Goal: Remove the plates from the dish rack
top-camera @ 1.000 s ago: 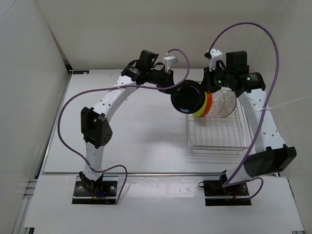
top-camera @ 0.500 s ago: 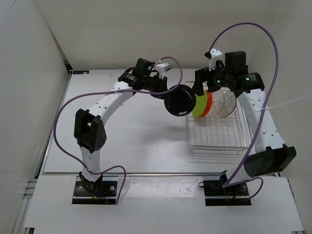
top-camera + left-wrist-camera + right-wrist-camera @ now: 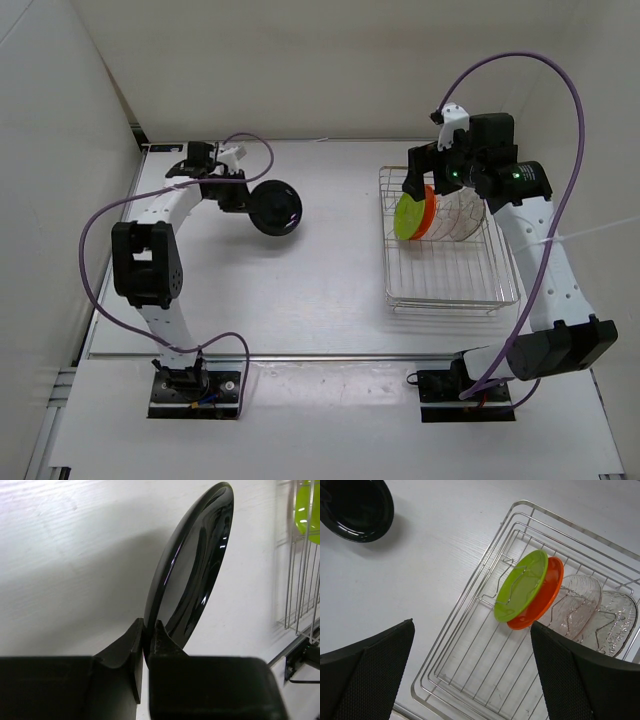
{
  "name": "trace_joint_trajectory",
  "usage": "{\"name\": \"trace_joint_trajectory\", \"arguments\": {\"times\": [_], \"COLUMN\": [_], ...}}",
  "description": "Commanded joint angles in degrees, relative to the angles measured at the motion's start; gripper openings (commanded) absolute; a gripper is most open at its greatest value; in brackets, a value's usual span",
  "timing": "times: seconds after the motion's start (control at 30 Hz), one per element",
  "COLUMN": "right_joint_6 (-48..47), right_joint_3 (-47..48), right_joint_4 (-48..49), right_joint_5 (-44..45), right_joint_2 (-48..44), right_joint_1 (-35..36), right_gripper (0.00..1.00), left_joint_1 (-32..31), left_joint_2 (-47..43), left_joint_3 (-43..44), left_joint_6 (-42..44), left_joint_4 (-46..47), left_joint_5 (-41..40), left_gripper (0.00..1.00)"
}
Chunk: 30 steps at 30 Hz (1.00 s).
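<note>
The left gripper has bare tabletop below it, so next it should lower the black plate [image 3: 276, 208] down and away from the dish rack and let go of the plate's rim in that clear space.
My left gripper [image 3: 246, 199] is shut on the rim of the black plate [image 3: 276, 208], holding it over the left half of the table, far from the dish rack [image 3: 450, 290]. In the left wrist view the fingers [image 3: 148, 626] pinch the plate's edge [image 3: 192, 575], which stands on edge. A lime green plate [image 3: 522, 585], an orange one [image 3: 546, 599] and two clear glassy plates [image 3: 576, 605] stand upright in the rack [image 3: 458, 611]. My right gripper [image 3: 472, 625] hangs open above the rack's left side [image 3: 415, 185], holding nothing.
White walls close in the table at the left and back. A purple cable loops above each arm. The rack's wire wall [image 3: 300, 580] shows at the right edge of the left wrist view.
The left arm has swung the black plate leftward, away from the rack. The right gripper has let go of the plate and opened wide over the rack.
</note>
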Motion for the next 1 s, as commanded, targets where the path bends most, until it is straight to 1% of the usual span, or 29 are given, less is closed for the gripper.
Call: {"name": "trace_joint_trajectory", "arguments": {"times": [0.0, 0.07, 0.13, 0.2, 0.23, 0.37, 0.57, 0.67, 0.7, 0.73, 0.77, 0.8, 0.83, 0.9, 0.93, 0.97], "right_joint_6": [-0.4, -0.4, -0.4, -0.4, -0.4, -0.4, -0.4, 0.2, 0.2, 0.2, 0.2, -0.3, -0.3, -0.3, -0.3, -0.3], "right_joint_3": [-0.5, -0.5, -0.5, -0.5, -0.5, -1.0, -1.0, -1.0, -1.6, -1.6, -2.2, -2.2, -2.8, -2.8, -2.8, -2.2], "right_joint_4": [2.2, 2.2, 2.2, 2.2, 2.2, 2.2, 2.2, 2.2, 2.2, 2.2, 2.2, 2.2, 2.2, 2.2, 1.7, 1.7], "right_joint_5": [1.6, 1.6, 1.6, 2.1, 2.1, 2.1, 2.6, 4.1, 5.9, 6.7, 6.7, 6.7, 7.7, 8.2, 8.9, 9.5], "right_joint_2": [-1.1, -1.6, -1.6, -1.6, -1.6, -1.6, -1.6, -1.1, -1.1, -1.1, -1.1, -0.5, -0.5, 0.1, 0.6, 1.4], "right_joint_1": [-0.3, -0.3, -0.3, -0.3, -0.3, -0.3, -0.3, -0.3, -0.3, -0.3, -0.3, -0.3, -0.3, -0.3, -0.3, -0.3], "right_gripper": [1.0, 1.0, 1.0, 1.0, 1.0, 1.0, 1.0, 1.0, 1.0, 1.0, 1.0, 1.0, 1.0, 1.0, 1.0, 1.0], "left_joint_1": [2.7, 5.4, 6.9, 8.2, 8.2, 11.7, 13.1, 13.1, 13.1, 13.1, 13.1, 13.1, 13.1, 13.1, 13.1, 13.7], "left_joint_2": [1.1, 3.3, 5.0, 8.0, 8.9, 13.0, 15.3, 17.1, 17.8, 17.8, 18.5, 18.5, 18.5, 18.5, 18.5, 17.7], "left_joint_3": [-1.4, -1.4, -0.3, 1.6, 1.6, 2.8, 3.4, 5.1, 5.1, 5.1, 5.1, 5.1, 5.6, 5.6, 5.6, 5.6], "left_joint_6": [1.8, 1.8, 1.8, 1.8, 1.8, 2.3, 2.4, 2.4, 2.4, 2.4, 2.4, 2.4, 2.4, 2.4, 2.4, 2.4], "left_joint_4": [-0.1, -0.1, -0.1, -2.0, -2.0, -3.3, -2.8, -3.6, -3.6, -3.6, -3.6, -3.6, -3.6, -3.6, -4.2, -5.0], "left_joint_5": [7.9, 10.2, 10.9, 11.4, 11.9, 12.5, 14.2, 14.8, 14.8, 14.1, 14.0, 14.0, 13.4, 12.8, 12.2, 12.2], "left_gripper": [0.11, 0.11, 0.11, 0.11, 0.11, 0.11, 0.11, 0.24, 0.37, 0.43, 0.47, 0.49, 0.57, 0.59, 0.69, 0.76]}}
